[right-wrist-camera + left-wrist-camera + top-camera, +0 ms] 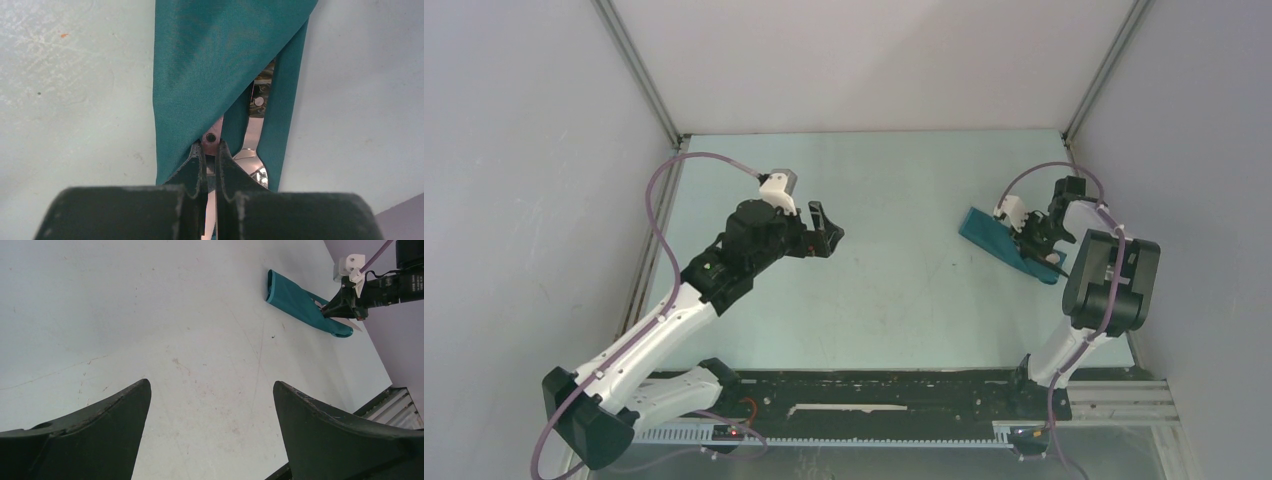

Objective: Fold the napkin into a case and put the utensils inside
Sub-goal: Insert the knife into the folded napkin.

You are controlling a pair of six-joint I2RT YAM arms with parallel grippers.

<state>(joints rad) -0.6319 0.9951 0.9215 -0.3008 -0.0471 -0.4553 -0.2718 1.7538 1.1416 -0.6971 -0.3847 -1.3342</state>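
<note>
The knife slides outward along the case next, deeper under the flap, and my right gripper opens, since the blade still sticks out past the case's near end.
The teal napkin is folded into a narrow strip, the case, lying at the right of the table; it also shows in the left wrist view and the right wrist view. My right gripper is at the case's open near end, shut on the thin metal knife, which runs in under the cloth flap. The spoon lies inside the case just right of the knife, its bowl at the opening. My left gripper is open and empty above bare table, left of centre.
Grey walls close the table on three sides, the right wall near the case. A black rail runs along the near edge by the arm bases. The table is pale with faint scuffs.
</note>
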